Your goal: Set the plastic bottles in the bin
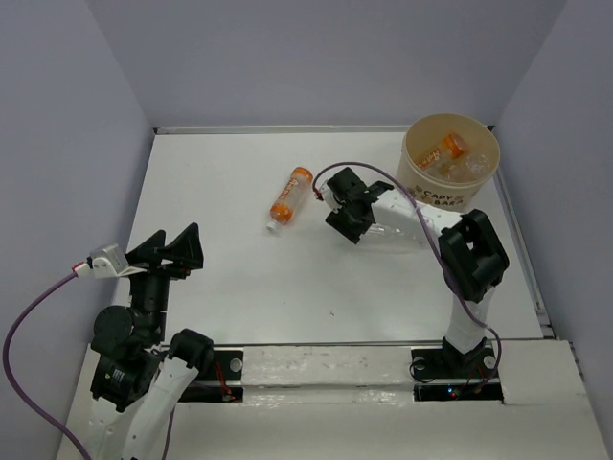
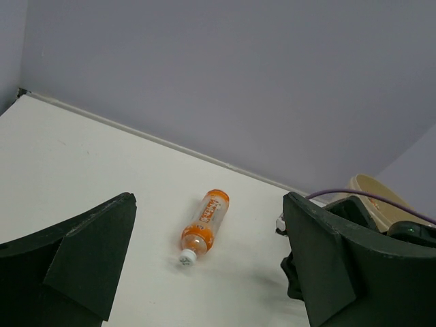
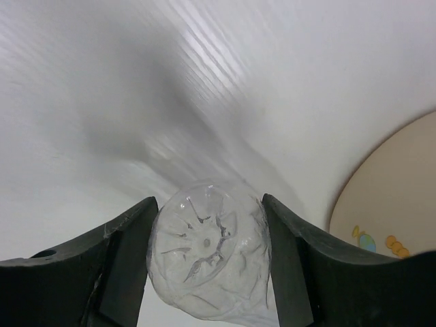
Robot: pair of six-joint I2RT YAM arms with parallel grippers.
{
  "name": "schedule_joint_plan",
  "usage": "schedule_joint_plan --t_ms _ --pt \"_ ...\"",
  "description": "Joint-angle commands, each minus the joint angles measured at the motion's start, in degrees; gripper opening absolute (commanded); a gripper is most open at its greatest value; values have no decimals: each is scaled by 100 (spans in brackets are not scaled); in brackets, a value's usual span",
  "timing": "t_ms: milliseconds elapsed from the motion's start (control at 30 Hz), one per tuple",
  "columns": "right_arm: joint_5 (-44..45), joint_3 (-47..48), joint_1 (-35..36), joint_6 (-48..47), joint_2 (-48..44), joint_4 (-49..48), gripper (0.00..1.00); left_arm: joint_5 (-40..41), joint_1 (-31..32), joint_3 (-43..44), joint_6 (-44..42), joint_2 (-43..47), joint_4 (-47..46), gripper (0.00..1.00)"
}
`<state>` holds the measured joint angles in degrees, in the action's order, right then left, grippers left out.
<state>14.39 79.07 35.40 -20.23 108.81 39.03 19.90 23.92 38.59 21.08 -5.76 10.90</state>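
The bin's opening (image 1: 452, 149) is above my right gripper and to its right in the top view, so I will raise the bottle that way over the bin's rim and let go.
My right gripper (image 1: 354, 211) is shut on a clear plastic bottle (image 1: 393, 233) that lies low over the table under its forearm, left of the bin. In the right wrist view the gripper (image 3: 209, 208) has a finger pressed on each side of the bottle's ribbed base (image 3: 208, 262). An orange-label bottle (image 1: 289, 196) with a white cap lies on the table to the left; it also shows in the left wrist view (image 2: 203, 228). The tan bin (image 1: 414, 165) stands at the back right and holds an orange-label bottle (image 1: 442, 151) and clear ones (image 1: 469, 169). My left gripper (image 1: 177, 251) is open and empty, far from the bottles.
Grey walls close the table at the back and on both sides. A purple cable (image 1: 402, 192) runs along the right arm. The bin also shows in the left wrist view (image 2: 371, 194) and in the right wrist view (image 3: 398, 204).
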Motion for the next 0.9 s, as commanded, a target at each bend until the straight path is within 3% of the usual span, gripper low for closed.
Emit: schedule_joint_plan --t_ms 0,200,533,633,867 --pt "-86 854 467 396 -729 -273 42 -56 16 26 -95 -31 -307 99" --pt "-130 1453 705 1055 -1634 -632 40 -48 16 35 -95 -39 -299 99" --pt "730 2016 705 1461 -3067 -1985 36 -74 7 26 -95 -83 -307 99" --pt "1109 2007 399 1469 -3269 -2513 36 -83 -2 26 -104 -101 -299 99" --pt "794 1209 -1269 2275 -3472 -3593 36 -83 -10 44 -104 -110 -290 99"
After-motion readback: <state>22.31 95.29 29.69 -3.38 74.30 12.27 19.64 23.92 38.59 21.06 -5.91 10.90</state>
